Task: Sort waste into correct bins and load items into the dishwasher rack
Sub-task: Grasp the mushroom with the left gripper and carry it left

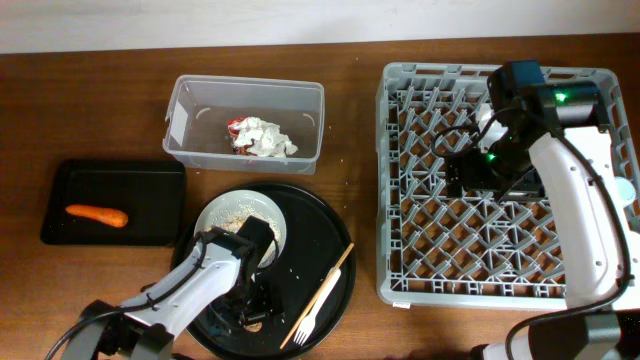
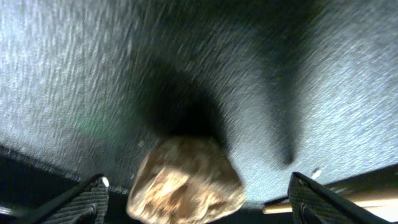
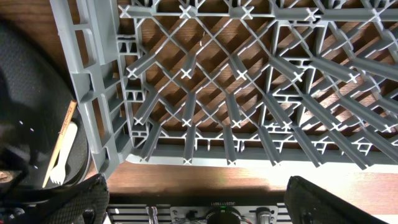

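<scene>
My left gripper needs to move a little toward the plate (image 1: 245,215) next. Then it will close on the small brown lump (image 1: 254,327).
My left gripper (image 1: 252,305) is low over the large round black tray, open, with a small brown lump (image 2: 186,183) lying between its fingers (image 2: 198,180) without being gripped. The white plate (image 1: 245,215) with the beige crumbly heap (image 1: 240,218) sits on that tray. The chopsticks (image 1: 325,290) and the white fork (image 1: 303,328) lie to its right. The clear tub (image 1: 185,110) holds white tissues (image 1: 268,140) and the red-and-silver wrapper (image 1: 236,127). The carrot (image 1: 97,214) lies in the flat black tray (image 1: 150,180). My right gripper (image 1: 470,172) hangs open and empty above the grey rack (image 1: 400,200).
The round black tray (image 1: 330,230) lies between the flat tray and the rack. The right wrist view shows the rack's lattice floor and pegs (image 3: 249,81), its near wall, and the fork (image 3: 59,168) beyond its corner. The bowl and cups are not in view.
</scene>
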Available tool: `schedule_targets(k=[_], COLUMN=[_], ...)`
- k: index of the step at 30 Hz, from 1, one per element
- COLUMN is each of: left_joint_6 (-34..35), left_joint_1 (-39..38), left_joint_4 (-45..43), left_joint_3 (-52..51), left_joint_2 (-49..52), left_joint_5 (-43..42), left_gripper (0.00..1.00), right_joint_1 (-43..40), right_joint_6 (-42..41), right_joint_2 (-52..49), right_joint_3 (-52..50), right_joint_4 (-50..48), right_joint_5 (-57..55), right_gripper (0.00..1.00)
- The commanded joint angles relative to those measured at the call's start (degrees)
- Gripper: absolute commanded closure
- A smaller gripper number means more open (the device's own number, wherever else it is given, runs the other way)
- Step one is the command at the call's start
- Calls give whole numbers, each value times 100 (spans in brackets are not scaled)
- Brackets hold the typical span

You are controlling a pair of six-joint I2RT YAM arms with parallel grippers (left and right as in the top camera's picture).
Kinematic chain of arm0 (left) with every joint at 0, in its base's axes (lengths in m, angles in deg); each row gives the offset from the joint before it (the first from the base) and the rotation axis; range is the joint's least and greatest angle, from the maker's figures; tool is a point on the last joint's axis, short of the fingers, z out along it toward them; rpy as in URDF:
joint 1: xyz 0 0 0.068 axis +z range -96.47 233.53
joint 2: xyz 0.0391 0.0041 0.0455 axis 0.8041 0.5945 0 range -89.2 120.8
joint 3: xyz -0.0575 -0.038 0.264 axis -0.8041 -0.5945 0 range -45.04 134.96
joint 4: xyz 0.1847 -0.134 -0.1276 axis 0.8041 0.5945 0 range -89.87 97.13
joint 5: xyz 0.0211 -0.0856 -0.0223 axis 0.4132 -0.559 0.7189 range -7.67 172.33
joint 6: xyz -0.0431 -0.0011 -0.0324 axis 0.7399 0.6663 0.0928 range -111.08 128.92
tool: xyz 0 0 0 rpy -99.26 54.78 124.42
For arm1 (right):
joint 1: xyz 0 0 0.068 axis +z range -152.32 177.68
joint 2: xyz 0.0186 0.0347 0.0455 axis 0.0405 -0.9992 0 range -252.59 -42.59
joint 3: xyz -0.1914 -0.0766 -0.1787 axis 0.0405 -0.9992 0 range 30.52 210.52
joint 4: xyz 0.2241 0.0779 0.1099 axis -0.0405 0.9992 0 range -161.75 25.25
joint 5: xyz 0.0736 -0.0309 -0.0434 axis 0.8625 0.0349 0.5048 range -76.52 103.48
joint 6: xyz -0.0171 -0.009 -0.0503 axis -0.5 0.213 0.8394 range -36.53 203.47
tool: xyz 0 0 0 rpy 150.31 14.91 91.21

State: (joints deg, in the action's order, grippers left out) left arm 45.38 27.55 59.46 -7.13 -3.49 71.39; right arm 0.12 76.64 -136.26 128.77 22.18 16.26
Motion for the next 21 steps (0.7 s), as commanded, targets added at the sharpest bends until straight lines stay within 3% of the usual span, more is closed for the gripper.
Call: schedule_targets(k=[1,9,19,21], left_joint_6=[66,63,63,61], left_joint_1=[-26,-26,-22,-22], left_joint_4=[-302,-501,-595,-584], left_joint_3=[-50,-48,-39,24], left_joint_2=[-24,-24,-24,-24], left_joint_5=[24,262,535,540], left_gripper=[16,30,65,68], right_joint_1=[-26,-26,-26,-26], right_joint_6=[44,44,44,44], right_joint_2=[127,127,127,127], right_joint_3=[-2,-2,-2,-2], right_joint_4=[17,17,17,20], right_joint_5=[-48,-48,-50,-48], right_gripper=[6,5,6,6])
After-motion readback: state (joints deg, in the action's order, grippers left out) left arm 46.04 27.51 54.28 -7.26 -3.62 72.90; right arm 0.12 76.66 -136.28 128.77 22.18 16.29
